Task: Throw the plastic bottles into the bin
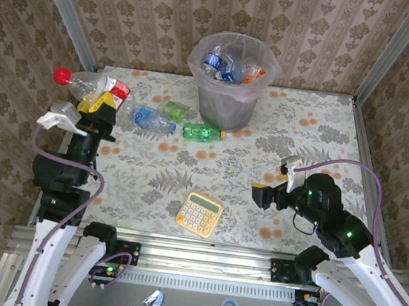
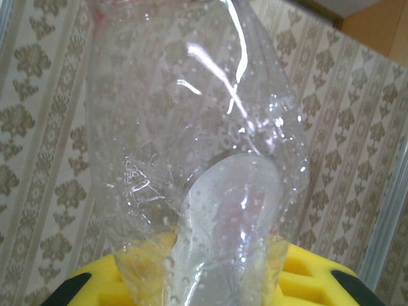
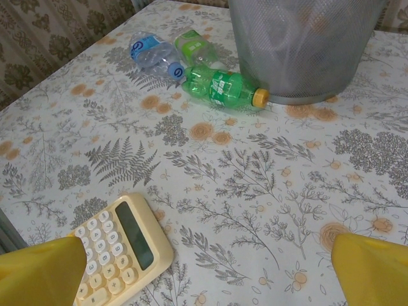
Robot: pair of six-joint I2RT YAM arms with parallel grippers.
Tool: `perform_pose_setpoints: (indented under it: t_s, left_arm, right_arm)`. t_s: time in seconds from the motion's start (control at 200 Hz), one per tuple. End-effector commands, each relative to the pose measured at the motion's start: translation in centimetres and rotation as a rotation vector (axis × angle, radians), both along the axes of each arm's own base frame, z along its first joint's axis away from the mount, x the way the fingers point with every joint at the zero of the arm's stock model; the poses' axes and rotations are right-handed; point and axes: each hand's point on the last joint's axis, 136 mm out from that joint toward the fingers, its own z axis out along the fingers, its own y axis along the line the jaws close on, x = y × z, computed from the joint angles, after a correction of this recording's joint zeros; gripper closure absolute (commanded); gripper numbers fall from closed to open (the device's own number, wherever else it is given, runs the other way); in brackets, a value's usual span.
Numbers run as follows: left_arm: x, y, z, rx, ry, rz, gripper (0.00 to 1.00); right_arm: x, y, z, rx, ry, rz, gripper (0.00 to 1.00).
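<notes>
My left gripper will next swing the clear crushed bottle (image 1: 86, 82) outward and across over the bin's opening (image 1: 235, 58) and let it go, because other plastic bottles already lie inside.
My left gripper (image 1: 98, 106) is shut on a clear crushed bottle (image 1: 86, 82) with a red cap, held up at the table's far left. In the left wrist view that bottle (image 2: 191, 127) rises from between the yellow fingers (image 2: 319, 274). Three more plastic bottles lie left of the bin (image 1: 231, 89): a blue-labelled clear one (image 1: 149, 118), a crushed pale green one (image 1: 174, 110), and a green one with a yellow cap (image 1: 203, 132). Several bottles (image 1: 230, 66) lie inside the bin. My right gripper (image 3: 204, 274) hangs open over bare tablecloth, with the green bottle (image 3: 220, 86) ahead of it.
A yellow calculator (image 1: 199, 213) lies near the front edge, just left of my right gripper (image 1: 263, 194); it also shows in the right wrist view (image 3: 118, 252). Wallpapered walls with metal posts close the table on three sides. The bin's mesh wall (image 3: 299, 44) stands ahead.
</notes>
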Motion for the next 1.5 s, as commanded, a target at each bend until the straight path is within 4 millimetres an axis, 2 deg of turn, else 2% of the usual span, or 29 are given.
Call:
perform_pose_setpoints:
  t_s: [0.0, 0.15, 0.35, 0.48, 0.63, 0.755, 0.895, 0.955, 1.06, 1.085, 1.135, 1.165, 1.235, 1.265, 1.305, 1.345, 1.405, 1.5]
  left_arm:
    - [-2.0, 1.1, 4.2, -0.034, -0.155, 0.044, 0.84]
    - [-2.0, 1.3, 5.9, -0.057, -0.219, 0.056, 0.84]
    - [-0.7, 1.1, 7.5, -0.087, -0.272, 0.053, 0.84]
    - [1.2, 0.6, 8.2, -0.107, -0.287, 0.037, 0.84]
    - [4.0, -1.1, 8.9, -0.105, -0.285, -0.016, 0.85]
    - [6.8, -3.4, 8.8, -0.080, -0.267, -0.045, 0.84]
    - [10.8, -8.0, 8.1, -0.002, -0.211, -0.101, 0.84]
    - [13.1, -10.4, 7.4, 0.046, -0.149, -0.125, 0.83]
    - [18.9, -15.2, 4.4, 0.183, 0.062, -0.176, 0.81]
    - [19.8, -17.4, 3.3, 0.221, 0.108, -0.208, 0.79]
    - [22.6, -19.8, 1.0, 0.282, 0.212, -0.236, 0.72]
    - [24.4, -21.0, -0.9, 0.323, 0.287, -0.242, 0.63]
    - [28.0, -22.4, -4.7, 0.393, 0.455, -0.224, 0.33]
    - [28.9, -23.0, -6.2, 0.418, 0.516, -0.225, 0.24]
    - [29.6, -23.6, -7.5, 0.438, 0.574, -0.228, 0.18]
    - [29.6, -24.0, -7.7, 0.446, 0.593, -0.231, 0.13]
    - [29.2, -23.9, -6.7, 0.444, 0.574, -0.204, 0.01]
    - [27.6, -22.7, -3.3, 0.409, 0.522, -0.179, 0.00]
  right_arm:
    - [-0.1, -0.2, -0.3, -0.007, -0.002, -0.004, 0.00]
    - [-0.1, -0.2, -0.3, -0.011, -0.003, -0.004, 0.00]
    - [-0.1, -0.3, -0.3, -0.014, -0.004, -0.005, 0.00]
    - [-0.1, -0.3, -0.1, -0.014, -0.009, -0.004, 0.00]
    - [0.0, -0.4, 0.1, -0.022, -0.019, -0.004, 0.00]
    - [0.0, -0.4, 0.1, -0.028, -0.023, -0.002, 0.00]
    - [0.0, -0.3, 0.2, -0.033, -0.028, 0.005, 0.00]
    - [-0.2, -0.5, -0.3, -0.049, -0.007, 0.005, 0.00]
    - [-0.2, -0.7, -0.3, -0.058, -0.009, -0.004, 0.00]
    - [-0.3, -0.8, -0.2, -0.056, -0.010, -0.006, 0.00]
    - [-0.4, -0.7, -0.2, -0.052, -0.012, 0.000, 0.00]
    - [-0.4, -0.7, -0.1, -0.049, -0.012, 0.002, 0.00]
    - [-0.6, -0.6, 0.0, -0.040, -0.011, 0.012, 0.00]
    - [-0.7, -0.5, -0.1, -0.037, -0.008, 0.013, 0.00]
    - [-0.7, -0.5, -0.1, -0.034, -0.007, 0.015, 0.00]
    - [-0.8, -0.6, -0.1, -0.034, -0.007, 0.016, 0.00]
    - [-0.9, -0.7, -0.1, -0.034, -0.009, 0.013, 0.00]
    - [-0.9, -0.7, 0.1, -0.026, -0.015, 0.012, 0.00]
